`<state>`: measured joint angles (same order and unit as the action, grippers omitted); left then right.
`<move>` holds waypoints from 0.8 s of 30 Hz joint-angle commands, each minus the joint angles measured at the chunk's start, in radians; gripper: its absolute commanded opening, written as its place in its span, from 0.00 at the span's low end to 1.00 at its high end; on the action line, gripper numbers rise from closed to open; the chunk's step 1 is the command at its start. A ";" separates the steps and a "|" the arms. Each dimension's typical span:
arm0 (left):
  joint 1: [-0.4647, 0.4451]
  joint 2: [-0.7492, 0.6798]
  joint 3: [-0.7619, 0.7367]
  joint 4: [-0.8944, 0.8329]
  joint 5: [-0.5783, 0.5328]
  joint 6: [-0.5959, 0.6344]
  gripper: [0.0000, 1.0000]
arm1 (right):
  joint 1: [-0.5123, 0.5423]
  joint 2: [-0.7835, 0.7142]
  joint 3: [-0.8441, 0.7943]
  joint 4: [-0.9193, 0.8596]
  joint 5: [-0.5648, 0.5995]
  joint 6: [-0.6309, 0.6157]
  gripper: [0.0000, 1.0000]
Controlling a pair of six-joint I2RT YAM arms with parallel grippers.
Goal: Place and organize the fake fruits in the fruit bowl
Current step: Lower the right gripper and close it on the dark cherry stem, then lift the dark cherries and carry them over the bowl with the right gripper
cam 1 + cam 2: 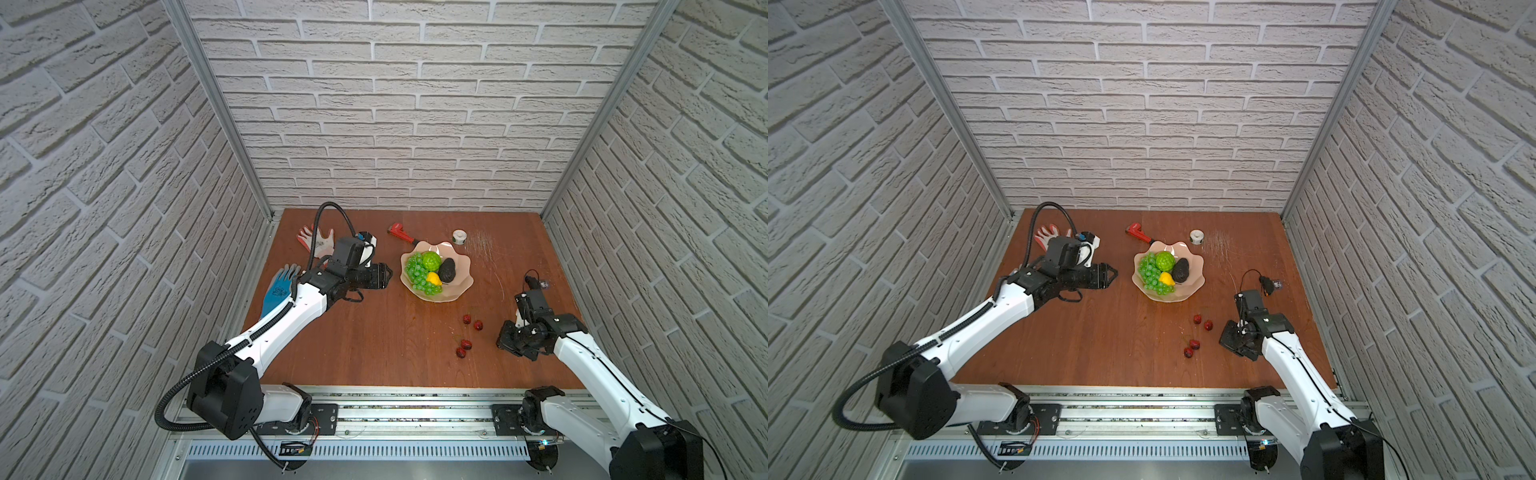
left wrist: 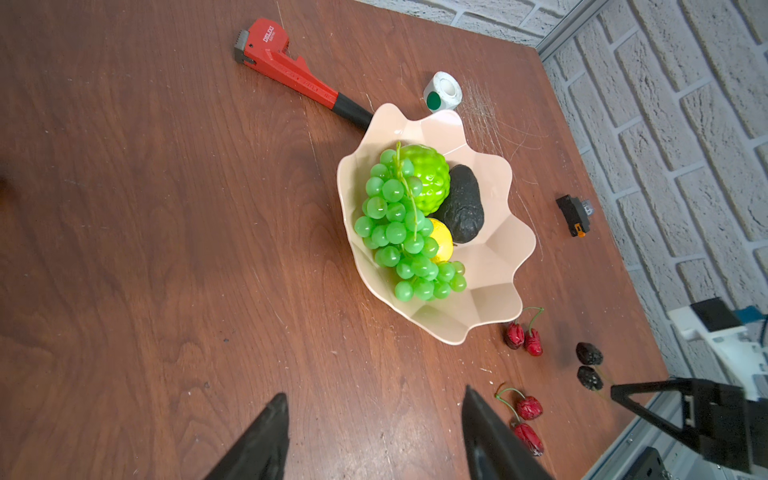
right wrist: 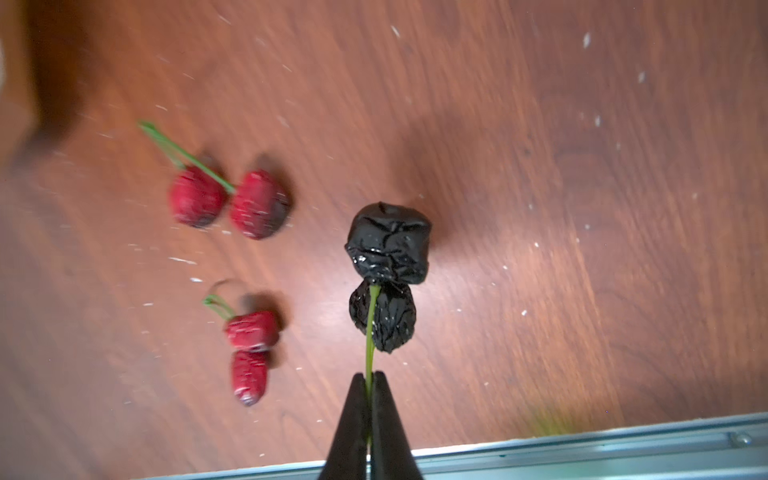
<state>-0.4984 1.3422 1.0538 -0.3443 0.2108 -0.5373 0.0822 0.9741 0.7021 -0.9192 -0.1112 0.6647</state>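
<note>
Next, my right gripper moves up, outward, down to the bowl's bottom beside the yellow fruit (image 1: 434, 279) and releases the cherry stem, since that spot is empty.
The pale pink fruit bowl (image 1: 462, 286) stands mid-table and holds a green grape bunch (image 1: 417, 272), a bumpy lime-green ball (image 1: 430, 260), a small yellow fruit (image 1: 434, 279) and a dark avocado (image 1: 447, 270). Two red cherry pairs (image 1: 467, 319) (image 1: 466, 344) lie on the wood in front of the bowl. My right gripper (image 3: 368, 376) is shut on the green stem of the dark cherry pair (image 3: 388, 245), low over the table right of the red pairs (image 3: 197, 199). My left gripper (image 2: 374, 395) hovers open left of the bowl (image 2: 498, 299), holding nothing.
A red wrench (image 1: 402, 233) lies behind the bowl, its handle touching the rim. A white tape roll (image 1: 459, 237) sits at the back right. A red-and-white glove (image 1: 321, 244) and a blue glove (image 1: 279, 289) lie at the left. A small black device (image 1: 536, 283) sits near the right wall.
</note>
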 commanded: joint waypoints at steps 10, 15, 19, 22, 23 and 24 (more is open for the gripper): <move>0.014 0.021 0.028 -0.018 -0.008 -0.047 0.66 | 0.042 0.250 0.409 0.067 -0.204 -0.106 0.06; 0.015 0.035 0.039 -0.021 -0.020 -0.078 0.66 | 0.091 0.452 0.534 0.153 -0.286 -0.125 0.06; 0.015 0.057 0.057 -0.030 -0.024 -0.092 0.66 | 0.114 0.573 0.583 0.211 -0.325 -0.126 0.06; 0.016 0.078 0.083 -0.046 -0.029 -0.096 0.66 | 0.116 0.627 0.583 0.251 -0.345 -0.125 0.05; 0.016 0.082 0.089 -0.047 -0.031 -0.097 0.66 | 0.116 0.644 0.583 0.256 -0.342 -0.133 0.05; 0.016 0.086 0.094 -0.047 -0.031 -0.099 0.66 | 0.116 0.662 0.580 0.262 -0.340 -0.139 0.05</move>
<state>-0.4896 1.4158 1.1122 -0.3893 0.1955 -0.6254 0.1940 1.6230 1.2694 -0.7136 -0.4217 0.5560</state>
